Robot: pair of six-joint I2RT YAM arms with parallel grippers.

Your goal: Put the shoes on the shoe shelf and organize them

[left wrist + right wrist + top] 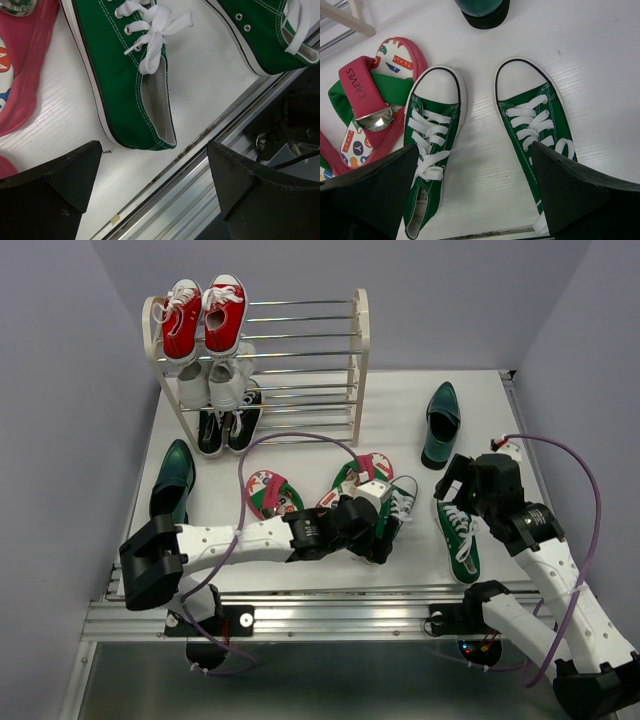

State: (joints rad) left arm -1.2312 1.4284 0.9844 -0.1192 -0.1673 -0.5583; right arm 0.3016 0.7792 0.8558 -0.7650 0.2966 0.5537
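Note:
My left gripper needs to go down next and turn slightly until its fingers are on both sides of the middle sneaker's heel. The heel is still beyond the open fingers.
Two green sneakers with white laces lie near the front edge, one in the middle [402,502] and one to the right [461,538]. My left gripper [384,540] is open and empty just behind the heel of the middle sneaker [131,95]. My right gripper [452,490] is open and empty above the gap between the left sneaker [431,150] and the right sneaker [532,117]. Two pink-red flip-flops [270,491] [366,472] lie mid-table. One teal dress shoe [172,480] lies at the left, the other [440,422] at the right. The shoe shelf [358,360] stands at the back left.
Red sneakers [203,318] sit on the shelf's top tier, white sneakers [215,380] on the middle tier and dark shoes [228,425] at the bottom, all at its left end. The table's metal front rail [200,170] lies under my left gripper.

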